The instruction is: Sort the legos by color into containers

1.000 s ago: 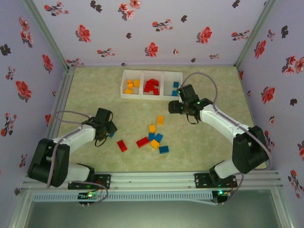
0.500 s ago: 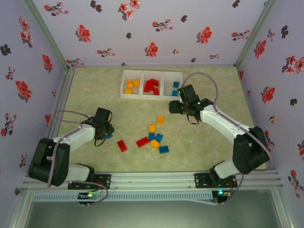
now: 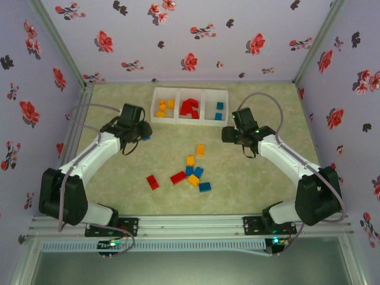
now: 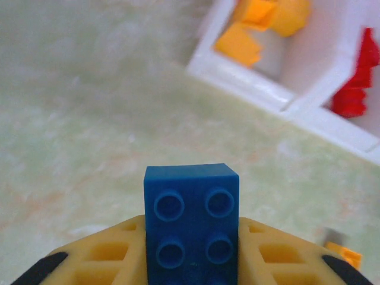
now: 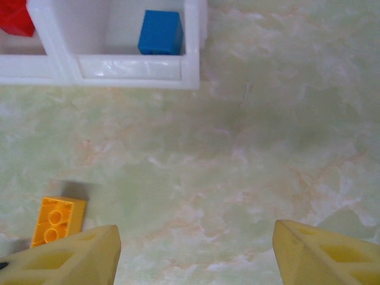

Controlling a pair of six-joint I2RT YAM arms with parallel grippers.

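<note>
The matching lego goes outward next in my left gripper, past the yellow and red bins, for release inside the blue bin (image 3: 213,108) beyond them.
My left gripper (image 3: 142,132) is shut on a blue lego (image 4: 192,219), held above the mat just left and near of the containers (image 3: 190,122). The three joined white bins hold yellow-orange bricks (image 3: 163,107), red bricks (image 3: 189,108) and blue bricks (image 3: 219,110). In the left wrist view the yellow bin's rim (image 4: 261,89) lies ahead to the upper right. My right gripper (image 3: 228,135) is open and holds nothing, hovering just near of the blue bin (image 5: 130,68), where a blue brick (image 5: 160,32) lies. Several loose legos (image 3: 193,172) sit mid-mat.
The loose pile holds two red bricks (image 3: 152,181) (image 3: 178,177), yellow ones (image 3: 200,149) and blue ones (image 3: 205,186). A yellow brick (image 5: 56,219) lies by my right gripper's left finger. Flowered walls close in the mat on three sides.
My left arm has swung from the near left of the mat up toward the bins, carrying the blue lego. My right gripper has drawn back a little from the blue bin.
</note>
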